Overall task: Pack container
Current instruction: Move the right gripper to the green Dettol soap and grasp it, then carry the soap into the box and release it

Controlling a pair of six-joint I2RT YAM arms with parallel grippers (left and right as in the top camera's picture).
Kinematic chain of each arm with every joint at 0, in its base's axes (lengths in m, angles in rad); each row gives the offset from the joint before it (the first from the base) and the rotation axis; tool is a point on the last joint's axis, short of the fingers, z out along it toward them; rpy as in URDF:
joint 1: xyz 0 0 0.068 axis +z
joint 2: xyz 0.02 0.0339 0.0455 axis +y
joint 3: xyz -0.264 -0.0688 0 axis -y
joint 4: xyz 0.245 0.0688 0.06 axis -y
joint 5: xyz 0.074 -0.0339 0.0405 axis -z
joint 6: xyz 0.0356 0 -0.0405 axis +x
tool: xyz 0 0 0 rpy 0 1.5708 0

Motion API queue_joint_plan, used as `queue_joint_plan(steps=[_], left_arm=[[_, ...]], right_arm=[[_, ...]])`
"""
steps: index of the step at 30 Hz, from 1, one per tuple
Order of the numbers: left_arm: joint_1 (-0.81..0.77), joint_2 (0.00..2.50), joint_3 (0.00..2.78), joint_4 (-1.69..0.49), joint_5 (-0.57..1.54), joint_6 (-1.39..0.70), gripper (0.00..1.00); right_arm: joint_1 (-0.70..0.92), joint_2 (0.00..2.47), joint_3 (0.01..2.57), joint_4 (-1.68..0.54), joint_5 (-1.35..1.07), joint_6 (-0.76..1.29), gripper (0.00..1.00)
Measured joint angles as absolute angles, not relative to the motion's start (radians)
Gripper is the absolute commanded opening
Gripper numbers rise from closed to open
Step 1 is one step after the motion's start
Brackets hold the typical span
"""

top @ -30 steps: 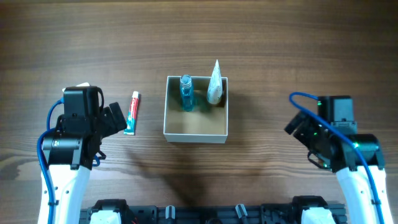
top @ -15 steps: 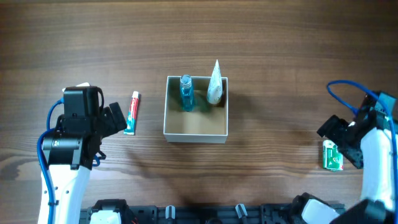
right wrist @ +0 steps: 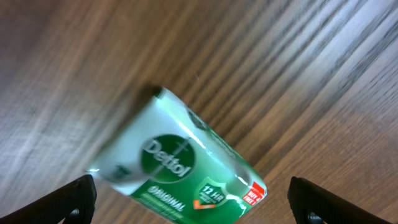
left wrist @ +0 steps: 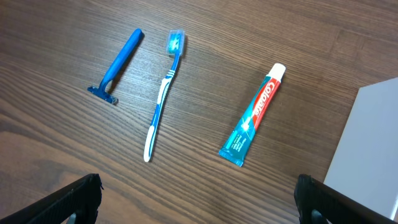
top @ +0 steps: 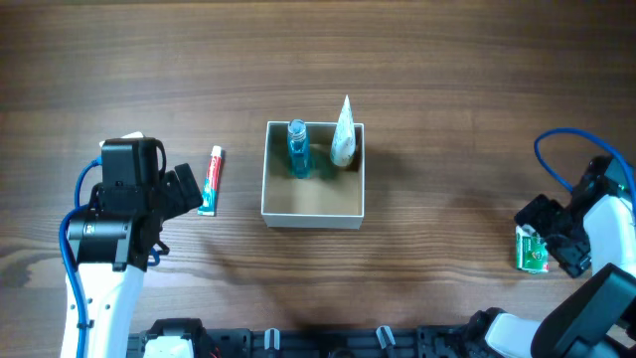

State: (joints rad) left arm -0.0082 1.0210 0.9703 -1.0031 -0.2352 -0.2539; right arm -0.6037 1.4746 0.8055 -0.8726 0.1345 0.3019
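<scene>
The green Dettol soap packet (top: 532,251) (right wrist: 177,169) is just below my right gripper's open fingers, which need to lower around it first, then close across its long sides.
The container (top: 313,206) is a square white-walled box with a tan inside at the table's middle. A blue bottle (top: 297,148) and a white tube (top: 343,132) stand in its far part. Its white wall shows at the right of the left wrist view (left wrist: 370,140). My left gripper (left wrist: 198,202) is open and empty above the table, near a toothpaste tube (left wrist: 254,116), a toothbrush (left wrist: 163,98) and a blue razor (left wrist: 118,65). The toothpaste tube also shows overhead (top: 211,180). My right gripper (right wrist: 189,202) is open over a green Dettol soap packet (right wrist: 177,169), which lies at the right (top: 532,249).
The wooden table (top: 447,89) carries everything. The soap packet lies close to the table's right front. The toothbrush and razor lie on the left, hidden under my left arm in the overhead view.
My right arm has swung right and toward the table's front right, uncovering the soap packet and coming to hang over it. The left arm has not moved.
</scene>
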Motion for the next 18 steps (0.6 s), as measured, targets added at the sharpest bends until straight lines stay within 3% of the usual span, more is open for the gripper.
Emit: queue_joint_plan(steps=[18], left_arm=[[-0.008,1.021,0.97,-1.002,-0.235,-0.254,1.0]], right_arm=[[-0.605,1.478,0.699,-0.72,0.078,0.274,0.98]])
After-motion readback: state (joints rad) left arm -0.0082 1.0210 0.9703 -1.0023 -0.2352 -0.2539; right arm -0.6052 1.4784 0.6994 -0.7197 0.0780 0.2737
